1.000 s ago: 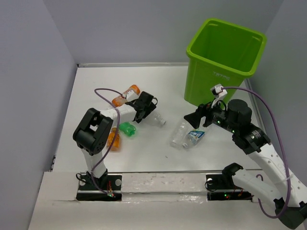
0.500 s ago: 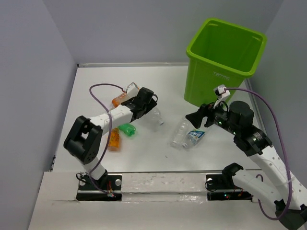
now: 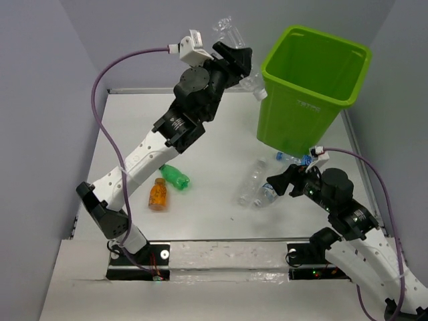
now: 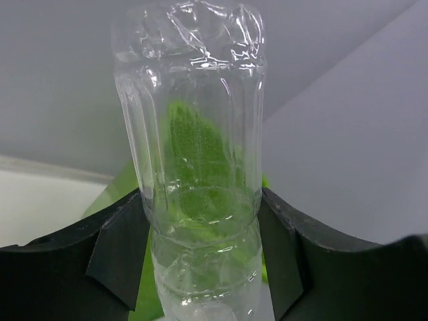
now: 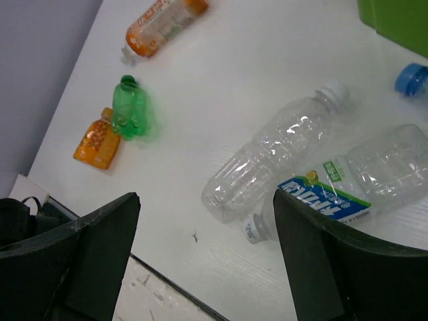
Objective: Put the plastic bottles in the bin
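My left gripper moves to the right in the top view over the bin's opening [image 3: 302, 57] next and releases the clear bottle, as it hangs outside the bin's rim.
My left gripper [image 3: 235, 57] is raised high and shut on a clear crinkled bottle [image 3: 249, 79], just left of the rim of the lime-green bin [image 3: 314, 73]. In the left wrist view both fingers [image 4: 120, 254] clamp that bottle [image 4: 194, 134], with green showing through it. My right gripper [image 3: 277, 182] is open and empty, above a clear bottle [image 5: 274, 157] and a blue-labelled bottle [image 5: 354, 184] lying on the table. A blue-capped bottle [image 3: 294, 158] lies at the bin's foot. A green bottle [image 3: 175, 177] and an orange bottle [image 3: 158, 194] lie to the left. A second orange bottle [image 5: 160, 23] shows in the right wrist view.
The white table [image 3: 214, 134] is enclosed by grey walls on the left, back and right. The bin stands at the back right corner. A raised strip [image 3: 221, 254] runs along the near edge between the arm bases.
My left arm has lifted the clear bottle from the table up beside the bin's left rim. My right arm has drawn back slightly toward the near edge, still open.
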Tool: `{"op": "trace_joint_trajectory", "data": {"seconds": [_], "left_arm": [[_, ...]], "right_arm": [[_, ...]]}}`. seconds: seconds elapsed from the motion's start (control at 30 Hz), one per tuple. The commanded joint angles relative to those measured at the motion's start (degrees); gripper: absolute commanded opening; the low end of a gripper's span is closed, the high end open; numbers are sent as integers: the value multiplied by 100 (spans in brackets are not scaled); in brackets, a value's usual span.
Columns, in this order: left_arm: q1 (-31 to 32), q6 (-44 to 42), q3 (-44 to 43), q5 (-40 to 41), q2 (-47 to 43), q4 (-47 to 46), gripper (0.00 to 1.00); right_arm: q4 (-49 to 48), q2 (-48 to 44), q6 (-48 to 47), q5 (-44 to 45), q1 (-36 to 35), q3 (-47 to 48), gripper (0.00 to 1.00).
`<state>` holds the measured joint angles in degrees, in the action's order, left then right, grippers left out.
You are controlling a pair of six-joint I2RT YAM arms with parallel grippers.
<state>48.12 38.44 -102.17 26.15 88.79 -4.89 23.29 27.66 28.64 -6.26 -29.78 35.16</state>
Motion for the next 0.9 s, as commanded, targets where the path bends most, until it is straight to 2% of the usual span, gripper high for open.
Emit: {"op": "trace_joint_trajectory", "data": {"seconds": [0.0, 0.13, 0.3, 0.43, 0.53, 0.6, 0.63, 0.87], "left_arm": [[136, -1064, -1213, 303, 831, -829, 63], [215, -1661, -2218, 486, 2032, -1837, 62], [224, -2059, -4596, 478, 3704, -1971, 62], [233, -2375, -4461, 453, 4180, -3164, 63], [242, -2227, -4617, 94, 4539, -3422, 68], [242, -2139, -4750, -109, 4716, -3449, 79], [251, -2121, -4768, -250, 4778, -3484, 99], [259, -2375, -4716, -655, 4612, -3590, 99]], "right_arm": [[-52, -138, 186, -129, -63, -79, 86], [-140, 37, 150, -340, -63, -114, 86], [-280, 3, 185, -464, -63, -97, 86], [-307, -103, 177, -534, -63, -53, 85], [-395, 11, 133, -622, -63, -61, 86], [-448, 108, 115, -666, -63, -70, 86], [-474, 178, 106, -692, -63, -79, 86], [-457, 380, -17, -192, -63, 26, 87]]}}
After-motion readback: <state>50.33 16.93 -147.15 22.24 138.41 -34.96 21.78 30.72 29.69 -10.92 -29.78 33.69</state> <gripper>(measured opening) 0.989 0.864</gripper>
